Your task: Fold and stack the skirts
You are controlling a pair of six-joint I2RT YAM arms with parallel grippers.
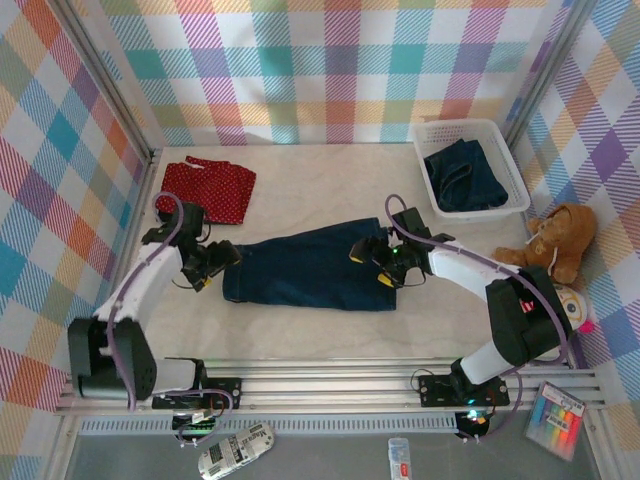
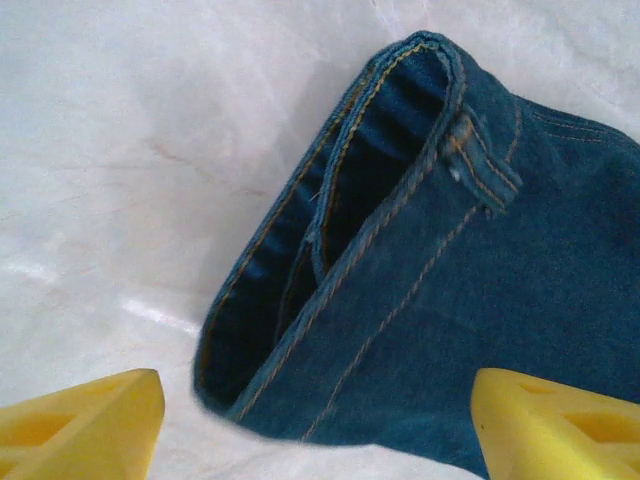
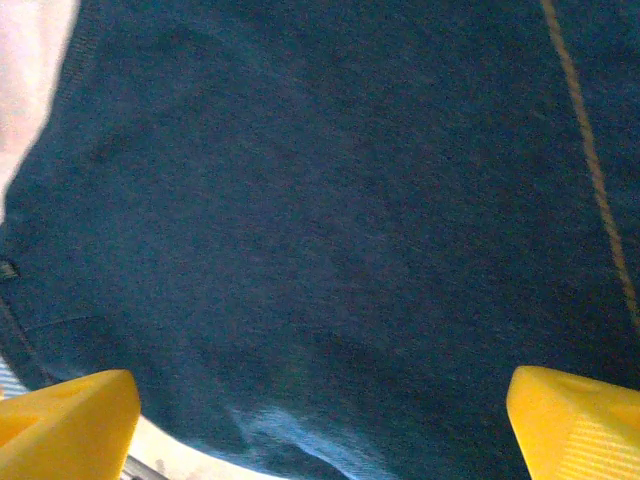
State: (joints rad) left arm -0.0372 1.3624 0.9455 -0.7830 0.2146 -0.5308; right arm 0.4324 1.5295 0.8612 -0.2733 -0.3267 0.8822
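The robot's left gripper should move outward and down next onto the far corner of the skirt's waistband [image 1: 243,248] [image 2: 435,75], since that corner still lies ahead of its open fingers.
A dark blue denim skirt [image 1: 310,268] lies flat in the middle of the table. My left gripper [image 1: 215,268] is at its left end, and my right gripper [image 1: 372,267] is over its right end. In the left wrist view the left gripper [image 2: 318,400] is open, with the skirt's folded waistband end [image 2: 400,200] lying loose between the yellow fingers [image 2: 90,425]. The right gripper [image 3: 322,400] stands open just above the denim [image 3: 330,200], gripping nothing. A red skirt with white dots [image 1: 210,188] lies folded at the back left. Another dark blue garment [image 1: 465,175] sits in the basket.
The white mesh basket [image 1: 510,170] stands at the back right. A brown teddy bear [image 1: 555,240] sits against the right wall. Plaid walls close in the table on three sides. Bare tabletop [image 1: 320,185] lies between the red skirt and the basket.
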